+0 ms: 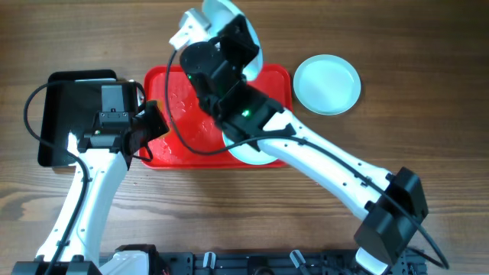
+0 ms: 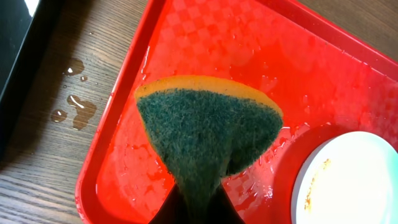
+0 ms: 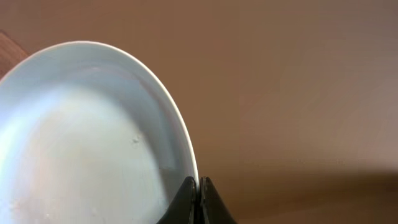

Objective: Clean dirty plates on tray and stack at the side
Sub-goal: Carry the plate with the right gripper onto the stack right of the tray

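My right gripper swings down to the third plate (image 1: 327,84) next, below and to its right in the overhead view, levels the tilted plate, then releases it.
The red tray (image 1: 172,95) lies wet at the table's middle. My right gripper (image 1: 241,37) is raised above its far edge, shut on the rim of a pale plate (image 1: 218,14), which it holds tilted on edge. In the right wrist view the jaws (image 3: 198,184) pinch that plate (image 3: 81,137) at its rim. A second plate (image 1: 246,156) rests on the tray, mostly under the right arm, with an orange smear (image 2: 309,183) near its rim. A third plate (image 1: 327,84) sits on the table right of the tray. My left gripper (image 2: 198,200) is shut on a green-and-yellow sponge (image 2: 208,124) over the tray's left part.
A glossy black tray (image 1: 65,122) lies left of the red one, partly under the left arm. Water drops (image 2: 78,109) dot the wood between the two trays. The right arm crosses diagonally over the red tray's near right corner.
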